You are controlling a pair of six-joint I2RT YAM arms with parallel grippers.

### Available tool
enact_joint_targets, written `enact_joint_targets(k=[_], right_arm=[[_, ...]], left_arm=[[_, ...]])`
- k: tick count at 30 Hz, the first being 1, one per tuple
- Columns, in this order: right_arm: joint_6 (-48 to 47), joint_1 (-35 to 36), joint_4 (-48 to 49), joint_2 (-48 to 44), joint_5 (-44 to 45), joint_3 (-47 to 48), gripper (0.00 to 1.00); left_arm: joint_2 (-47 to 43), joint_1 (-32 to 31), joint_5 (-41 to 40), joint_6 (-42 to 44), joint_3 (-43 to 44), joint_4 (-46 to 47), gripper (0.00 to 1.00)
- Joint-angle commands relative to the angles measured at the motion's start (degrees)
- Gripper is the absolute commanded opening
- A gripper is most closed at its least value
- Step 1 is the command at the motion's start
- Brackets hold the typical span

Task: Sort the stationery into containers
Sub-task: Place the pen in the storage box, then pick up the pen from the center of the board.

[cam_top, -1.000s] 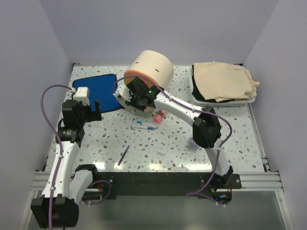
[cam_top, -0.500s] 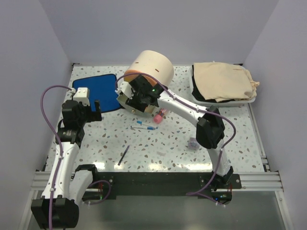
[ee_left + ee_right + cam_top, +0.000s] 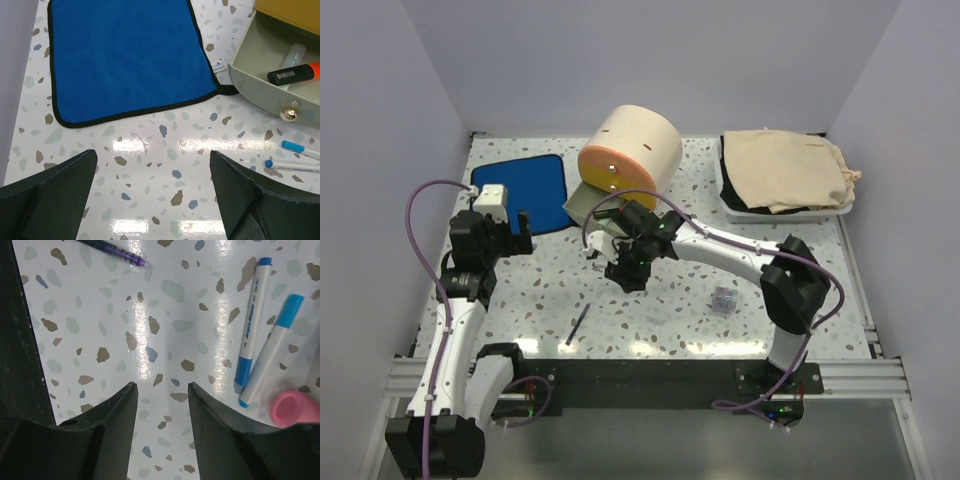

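The right gripper moves toward the right in the wrist view and down over the white pen's body (image 3: 253, 310) next, since a gap separates the pen from its neighbour.
The beige cylindrical cabinet (image 3: 645, 135) shows its orange drawer front (image 3: 612, 170). Its grey drawer (image 3: 250, 75) stands pulled out below a yellow drawer (image 3: 295, 12). In it lies a highlighter (image 3: 295, 74) with an orange end, beside a pale green piece. My right gripper (image 3: 162, 390) is open and empty just above the table. Two blue-tipped pens (image 3: 252, 340) and a pink tube (image 3: 295, 407) lie behind it. A thin dark pen (image 3: 578, 325) lies nearer the front. A tiny purple-grey box (image 3: 723, 299) sits to the right. My left gripper (image 3: 152, 200) is open over bare table.
A blue cloth (image 3: 522, 190) lies flat at the back left, touching the grey drawer's corner. A white tray with a beige bag (image 3: 785, 170) stands at the back right. The drawer's small knob (image 3: 288, 113) faces the two pens (image 3: 300, 148).
My right gripper has drawn back from the cabinet's drawers toward the front, and now hangs over bare table in front of the blue-tipped pens. The left arm has not moved.
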Motion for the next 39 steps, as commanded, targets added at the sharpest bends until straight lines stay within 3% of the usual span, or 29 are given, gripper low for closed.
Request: enact_joint_targets(k=[1, 12, 17, 24, 35, 38, 39], right_arm=[[1.16, 0.83, 11.01, 1.76, 0.46, -0.27, 0.47], [-2.53, 0.92, 14.19, 7.83, 3.02, 4.30, 0.49], [-2.97, 0.84, 17.62, 8.89, 4.34, 3.60, 0.57], [-3.85, 0.75, 17.62, 12.93, 6.18, 6.24, 0.58], [-2.97, -1.36, 13.41, 21.01, 4.52, 13.00, 0.56], [-3.67, -1.54, 11.04, 22.16, 3.11, 13.18, 0.52], [-4.72, -1.54, 9.55, 22.16, 1.89, 13.10, 0.47]], left_arm=[[-0.34, 0.14, 0.79, -0.24, 0.24, 1.12, 1.00], [0.72, 0.14, 0.88, -0.24, 0.41, 1.12, 1.00], [1.42, 0.23, 1.14, -0.33, 0.24, 1.47, 1.00], [2.12, 0.40, 1.14, -0.59, 0.24, 1.64, 1.00], [3.44, 0.75, 1.23, -0.68, 0.32, 2.00, 1.00], [3.70, 0.84, 1.14, -0.59, 0.41, 2.00, 1.00], [3.79, 1.02, 1.23, -0.59, 0.41, 2.00, 1.00]])
